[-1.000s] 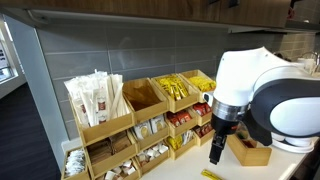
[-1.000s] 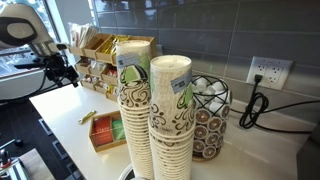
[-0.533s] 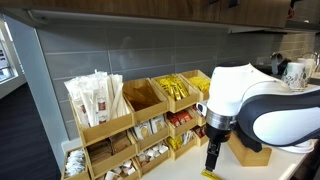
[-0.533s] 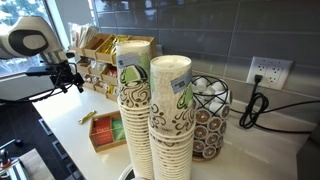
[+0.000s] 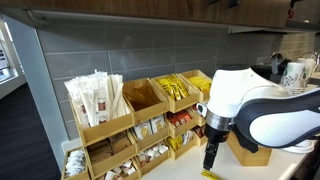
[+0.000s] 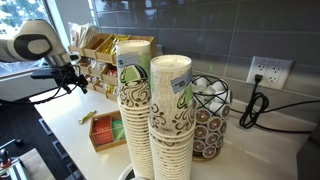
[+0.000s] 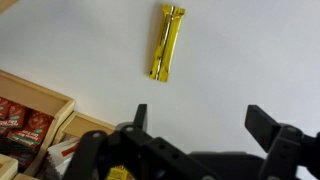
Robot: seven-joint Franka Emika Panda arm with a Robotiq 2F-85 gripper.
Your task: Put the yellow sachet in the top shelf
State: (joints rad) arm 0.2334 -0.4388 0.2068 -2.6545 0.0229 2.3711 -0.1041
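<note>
I need to lower my gripper and shift it toward the yellow sachet first, with my fingers on both sides of the sachet's lower end (image 5: 207, 173) (image 7: 162, 66), to get the sachet between them.
The yellow sachet (image 7: 166, 42) lies flat on the white counter, ahead of my gripper (image 7: 200, 120) in the wrist view. It also shows in both exterior views (image 5: 210, 175) (image 6: 87, 117). My gripper (image 5: 211, 155) (image 6: 75, 80) is open and empty, pointing down a little above the counter next to the sachet. The top shelf (image 5: 146, 98) is the highest row of the wooden rack. One of its bins is empty, and others hold yellow sachets (image 5: 178, 88).
Tall paper sticks (image 5: 95, 100) fill the top row's end bin. A small wooden tray (image 6: 105, 131) (image 7: 25, 115) of red sachets sits on the counter near the sachet. Stacks of paper cups (image 6: 150, 110), a pod holder (image 6: 212, 115) and a wall outlet (image 6: 266, 72) stand further along.
The arm has moved toward the rack and lowered, bringing the open gripper closer to the counter beside the sachet. The sachet has not moved.
</note>
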